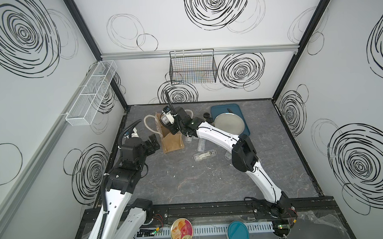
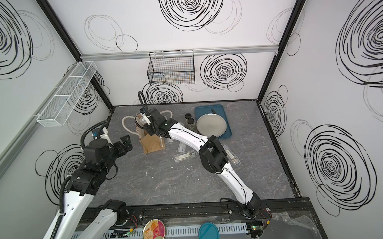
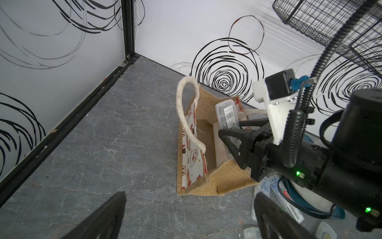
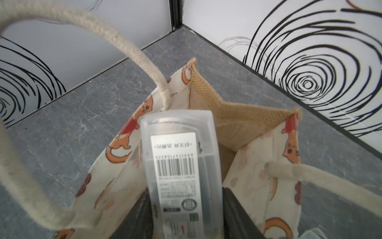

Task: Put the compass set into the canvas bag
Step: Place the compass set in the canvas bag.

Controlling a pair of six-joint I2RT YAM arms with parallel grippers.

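Note:
My right gripper lowers the compass set into the canvas bag's opening (image 1: 163,128) (image 4: 226,157) below next, between the bag's parted printed panels, and releases it inside.
The canvas bag (image 1: 172,143) (image 2: 152,145) (image 3: 208,115) (image 4: 237,118) stands open at the back left of the table, its white rope handles splayed to either side. My right gripper (image 4: 184,196) (image 3: 237,127) is shut on a compass set (image 4: 177,165) (image 3: 227,115) (image 1: 166,120) (image 2: 144,120), a clear plastic case with a barcode label. It holds the case over the bag's mouth, with the case's far end pointing down between the printed side panels. My left gripper (image 3: 190,207) (image 1: 154,143) (image 2: 125,145) is open and empty, just left of the bag and apart from it.
Several more clear cases (image 1: 205,155) (image 2: 184,157) lie right of the bag, partly under the right arm. A blue tray (image 1: 221,108) with a plate (image 1: 229,122) sits at the back, with black-lidded jars (image 1: 207,116) beside it. Wire baskets (image 1: 192,66) (image 1: 91,93) hang on the walls.

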